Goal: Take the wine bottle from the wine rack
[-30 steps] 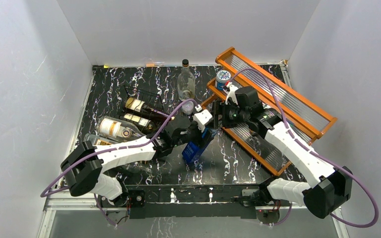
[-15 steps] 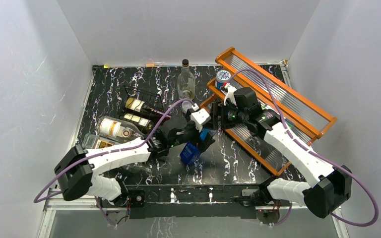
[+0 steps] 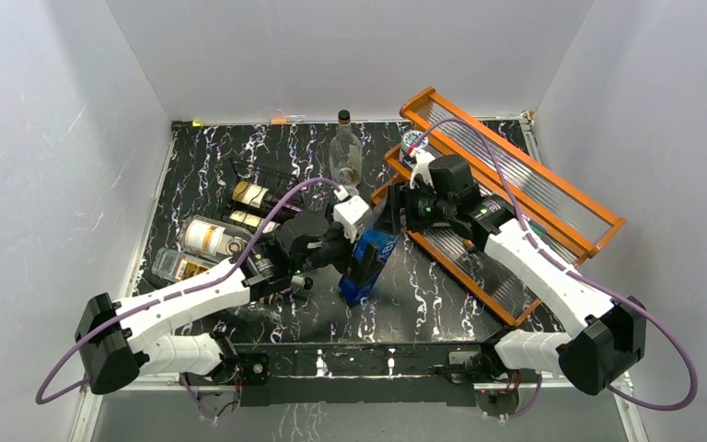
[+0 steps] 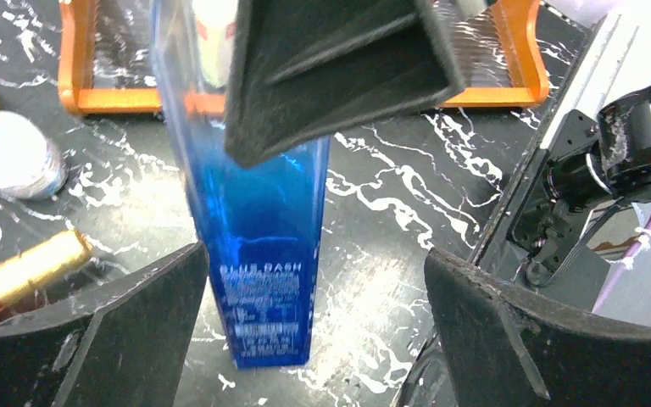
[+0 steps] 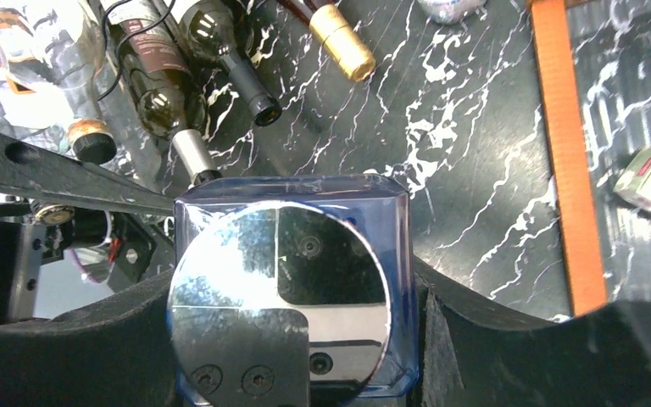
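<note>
The leaning bottle in my right gripper should next move outward, be stood upright and be released, because the tabletop (image 5: 481, 64) beside the orange shelf is bare out there.
A tall square blue bottle (image 3: 365, 267) is held up above the marbled table (image 3: 423, 295), leaning slightly. My right gripper (image 3: 388, 219) is shut on its top, with black fingers (image 5: 483, 339) pressed to both sides beside the mirrored cap (image 5: 280, 297). My left gripper (image 3: 341, 253) is open just left of the bottle. In the left wrist view the blue bottle (image 4: 258, 220) sits between my wide-spread left gripper (image 4: 314, 254), touching neither finger. Dark wine bottles (image 3: 262, 198) lie on the black wire wine rack (image 3: 256, 173) at the left.
An orange wood-framed shelf (image 3: 515, 203) with ribbed clear panels lies at the right, under my right arm. A clear glass bottle (image 3: 345, 152) stands at the back centre. A gold-foiled bottle neck (image 4: 38, 263) and a silver-topped item (image 4: 8, 157) lie near the left gripper.
My left gripper opened, let go of the blue bottle and drew back to the left. The bottle came more upright, and the right gripper closed on its top.
</note>
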